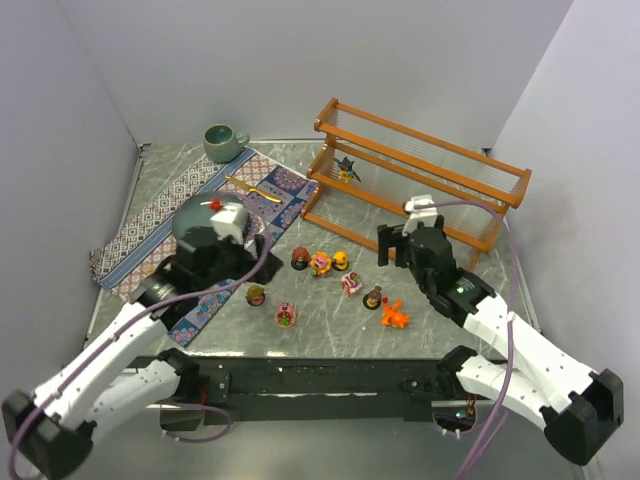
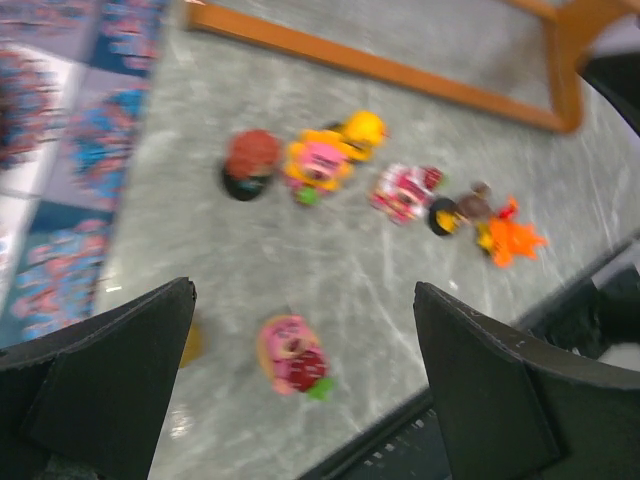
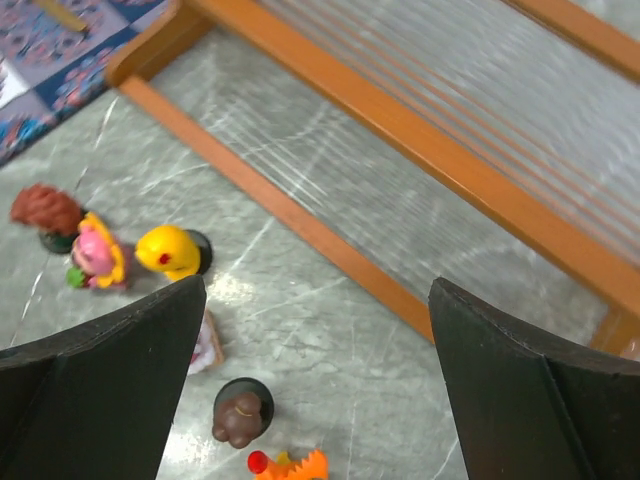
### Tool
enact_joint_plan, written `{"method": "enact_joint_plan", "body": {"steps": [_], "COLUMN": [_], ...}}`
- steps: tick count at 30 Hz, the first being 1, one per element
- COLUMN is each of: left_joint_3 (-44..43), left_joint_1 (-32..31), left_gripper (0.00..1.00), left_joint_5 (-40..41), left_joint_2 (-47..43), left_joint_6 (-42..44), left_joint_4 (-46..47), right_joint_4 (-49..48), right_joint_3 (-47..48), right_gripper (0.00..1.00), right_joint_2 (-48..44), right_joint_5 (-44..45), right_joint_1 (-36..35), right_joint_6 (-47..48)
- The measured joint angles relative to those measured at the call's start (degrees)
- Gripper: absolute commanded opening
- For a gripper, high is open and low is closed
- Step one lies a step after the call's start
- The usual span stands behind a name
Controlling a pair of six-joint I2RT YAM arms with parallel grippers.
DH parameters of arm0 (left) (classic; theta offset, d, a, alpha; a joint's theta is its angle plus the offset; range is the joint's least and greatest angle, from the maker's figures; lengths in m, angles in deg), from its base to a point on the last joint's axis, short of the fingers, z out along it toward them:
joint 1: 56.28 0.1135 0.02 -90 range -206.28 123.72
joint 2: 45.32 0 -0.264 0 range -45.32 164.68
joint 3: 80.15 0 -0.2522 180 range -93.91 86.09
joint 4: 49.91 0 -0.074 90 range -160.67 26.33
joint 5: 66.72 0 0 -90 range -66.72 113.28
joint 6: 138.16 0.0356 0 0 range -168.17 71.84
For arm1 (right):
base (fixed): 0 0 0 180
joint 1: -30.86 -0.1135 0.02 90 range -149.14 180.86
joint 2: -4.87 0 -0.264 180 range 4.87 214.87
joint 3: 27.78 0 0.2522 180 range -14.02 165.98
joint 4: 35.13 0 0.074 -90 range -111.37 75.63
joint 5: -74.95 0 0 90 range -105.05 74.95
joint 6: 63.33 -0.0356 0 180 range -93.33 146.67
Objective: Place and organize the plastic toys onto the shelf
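Note:
My left gripper swings to the right in the top view and down onto the orange toy next, since that toy ends the row with bare tabletop beside it.
The shelf (image 1: 420, 175) stands at the back right with a dark spiky toy (image 1: 347, 170) on its middle tier. Several toys stand on the table in front of it: red-brown (image 1: 300, 259), pink-yellow (image 1: 320, 263), yellow (image 1: 340, 261), pink-white (image 1: 351, 284), brown (image 1: 373, 297), orange (image 1: 394, 315), pink strawberry (image 1: 286, 315), yellow-brown (image 1: 256, 295). My left gripper (image 2: 300, 380) is open and empty above the pink strawberry toy (image 2: 292, 355). My right gripper (image 3: 315, 380) is open and empty by the shelf's lower rail (image 3: 300, 225), above the brown toy (image 3: 240, 415).
A patterned cloth mat (image 1: 190, 215) lies at the left with a gold knife (image 1: 250, 188) on it. A green mug (image 1: 224, 142) stands at the back left. Grey walls close in three sides. The table's dark front edge (image 2: 430, 440) is near the left gripper.

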Motion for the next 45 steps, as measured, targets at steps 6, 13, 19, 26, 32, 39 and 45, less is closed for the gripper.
{"method": "enact_joint_plan", "body": {"steps": [6, 13, 19, 26, 32, 39, 45], "left_joint_3": [-5.7, -12.7, -12.9, -12.9, -12.9, -14.2, -15.6], "left_joint_1": [-24.5, -45.4, -52.8, -57.7, -58.2, -58.2, -58.0], "left_gripper": [0.97, 0.97, 0.99, 0.95, 0.83, 0.75, 0.65], "left_joint_5": [14.9, 33.5, 41.7, 46.3, 46.6, 46.6, 46.6], "left_joint_2": [11.8, 34.1, 47.6, 56.0, 61.8, 64.9, 67.0], "left_joint_6": [-1.2, 11.2, 26.9, 38.7, 43.2, 45.3, 46.7], "left_joint_4": [2.2, 13.2, 24.8, 39.6, 44.8, 46.8, 48.9], "right_joint_4": [-2.7, -5.7, -7.3, -7.7, -7.8, -8.2, -8.4], "right_joint_3": [-5.4, -9.7, -10.8, -11.7, -11.7, -12.3, -12.4], "right_gripper": [1.0, 1.0, 1.0, 1.0, 1.0, 1.0, 1.0], "right_joint_2": [-5.6, -12.4, -13.2, -14.1, -14.8, -15.6, -15.7], "right_joint_5": [-1.4, -2.2, -3.5, -4.5, -5.4, -5.6, -5.8], "right_joint_1": [5.3, 8.2, 9.5, 10.3, 10.8, 10.8, 10.9], "right_joint_6": [-4.8, -8.4, -10.1, -10.5, -10.5, -10.5, -10.5]}}
